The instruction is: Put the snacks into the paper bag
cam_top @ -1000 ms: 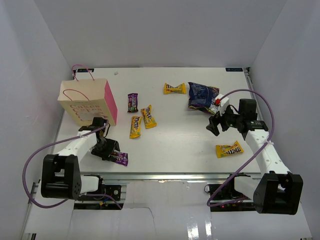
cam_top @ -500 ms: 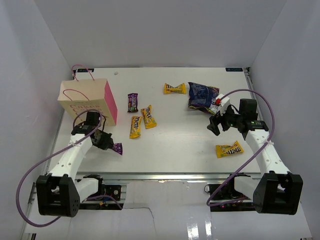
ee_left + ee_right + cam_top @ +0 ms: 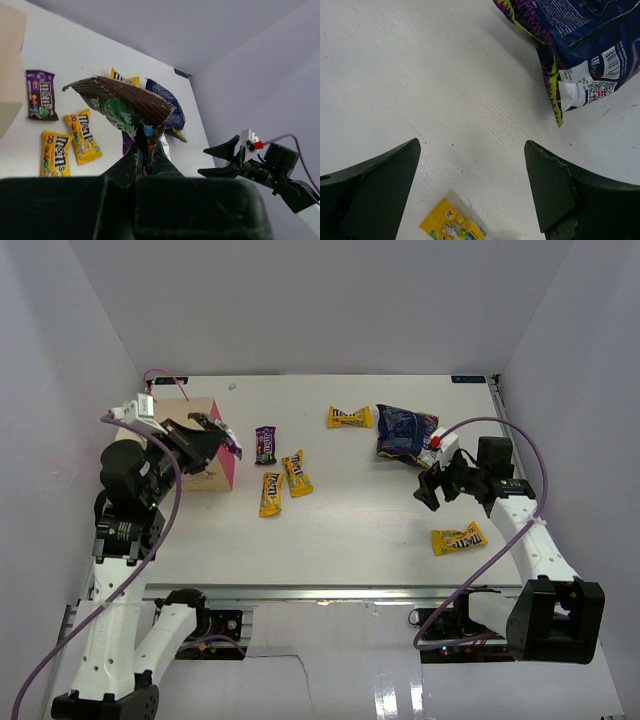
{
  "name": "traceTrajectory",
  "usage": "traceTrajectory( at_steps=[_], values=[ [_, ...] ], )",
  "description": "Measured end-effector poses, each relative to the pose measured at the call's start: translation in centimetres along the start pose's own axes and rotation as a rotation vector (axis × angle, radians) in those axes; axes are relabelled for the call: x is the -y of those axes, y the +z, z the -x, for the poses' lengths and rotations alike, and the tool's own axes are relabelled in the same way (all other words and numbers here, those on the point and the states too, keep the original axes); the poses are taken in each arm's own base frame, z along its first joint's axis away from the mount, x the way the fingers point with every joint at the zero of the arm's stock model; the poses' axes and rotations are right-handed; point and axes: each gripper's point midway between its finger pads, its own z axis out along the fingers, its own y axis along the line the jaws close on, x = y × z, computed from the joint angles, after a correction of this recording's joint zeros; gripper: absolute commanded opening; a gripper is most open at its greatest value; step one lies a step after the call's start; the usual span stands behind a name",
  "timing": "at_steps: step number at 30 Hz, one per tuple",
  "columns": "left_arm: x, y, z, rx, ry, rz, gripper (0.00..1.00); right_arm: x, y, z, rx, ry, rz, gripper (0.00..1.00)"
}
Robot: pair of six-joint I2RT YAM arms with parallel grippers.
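Observation:
The packet hangs past the paper bag's edge, so my left gripper should next swing outward and to the left in the top view, and tilt down over the bag.
My left gripper [image 3: 220, 435] is shut on a dark purple-brown candy packet [image 3: 234, 446], held in the air just above the right edge of the paper bag [image 3: 225, 472]. The left wrist view shows the packet [image 3: 127, 102] pinched between my closed fingers [image 3: 147, 150]. A second purple-brown packet [image 3: 265, 444] and two yellow packets [image 3: 297, 472] [image 3: 270, 494] lie right of the bag. Another yellow packet [image 3: 350, 418] lies at the back beside the dark blue snack bag [image 3: 404, 432]. My right gripper [image 3: 432, 488] is open and empty, hovering between the blue bag [image 3: 575, 35] and a yellow packet [image 3: 455, 227].
The left arm covers much of the paper bag in the top view; a pink cord handle [image 3: 160, 375] shows behind it. White walls close in the table on the left, back and right. A yellow packet [image 3: 459, 538] lies near the front right.
My left arm has lifted the purple-brown packet from the table's front left up and back to above the paper bag. The right arm has not moved.

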Motion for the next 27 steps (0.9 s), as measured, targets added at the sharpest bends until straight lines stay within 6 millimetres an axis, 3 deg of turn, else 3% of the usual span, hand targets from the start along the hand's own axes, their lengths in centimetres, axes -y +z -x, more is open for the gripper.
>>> traceTrajectory(
  at_steps=[5,9,11,14,17,19,27],
  values=[
    [2.9,0.7,5.6,0.130,0.048,-0.020,0.00,0.3,0.1,0.2,0.001,-0.003,-0.001,0.90],
    [1.1,3.9,10.3,0.225,0.000,0.168,0.00,0.5,0.1,0.6,0.007,-0.007,-0.004,0.90],
    [-1.0,6.1,11.3,0.237,-0.039,0.277,0.00,0.6,0.0,0.8,0.010,-0.010,-0.008,0.90],
    [-6.1,9.1,9.9,0.195,-0.104,0.471,0.00,0.7,0.0,0.8,0.011,-0.011,-0.014,0.90],
    [-10.5,9.7,7.4,0.138,-0.148,0.640,0.00,0.9,0.0,0.8,0.009,-0.013,-0.023,0.90],
    [-11.8,9.2,6.8,0.132,-0.168,0.699,0.00,1.1,0.0,0.7,0.007,-0.012,-0.030,0.90],
    [-13.9,7.0,8.1,0.214,-0.240,0.754,0.00,1.2,-0.1,0.8,0.010,-0.007,-0.037,0.90]
  ],
)
